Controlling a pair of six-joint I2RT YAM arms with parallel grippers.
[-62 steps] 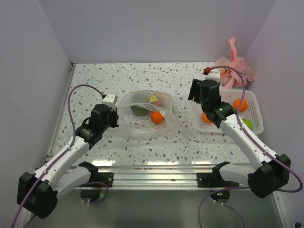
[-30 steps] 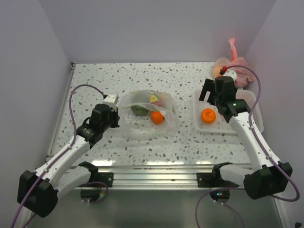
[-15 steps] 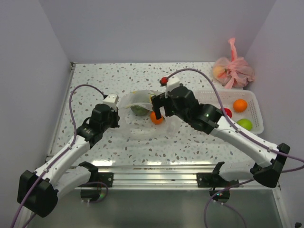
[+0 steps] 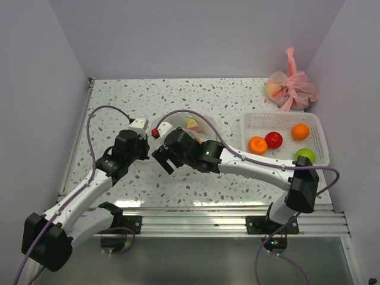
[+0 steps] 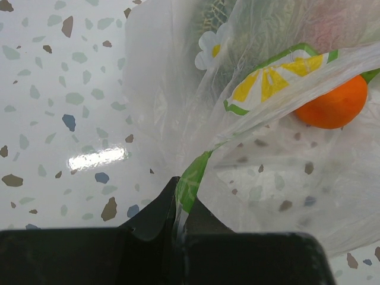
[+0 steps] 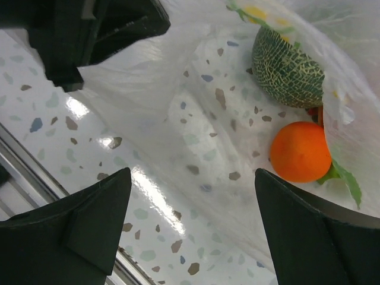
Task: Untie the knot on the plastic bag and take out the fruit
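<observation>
The right gripper moves down into the bag onto the orange (image 6: 301, 152) next. The orange lies below the open fingers, outward and to their right in the top view.
The clear plastic bag (image 4: 199, 123) with flower prints lies open in the middle of the table; no tied knot shows. My left gripper (image 4: 144, 149) is shut on the bag's left edge, pinching a green-printed fold (image 5: 189, 181) between its jaws (image 5: 178, 205). My right gripper (image 4: 164, 159) is open and empty, low over the bag's near-left part (image 6: 196, 225). Inside the bag lie an orange (image 6: 301, 151) and a netted green melon (image 6: 288, 56); the orange also shows in the left wrist view (image 5: 332, 104).
A white basket (image 4: 285, 116) at the right holds two oranges (image 4: 257, 145), a red fruit (image 4: 274, 139) and a green one (image 4: 306, 155). A pink knotted bag (image 4: 291, 86) sits at the back right corner. My right arm reaches across the table's middle.
My right arm left the red fruit in the basket, then swung left across the table to the bag, open. The left gripper has held the bag's edge without moving.
</observation>
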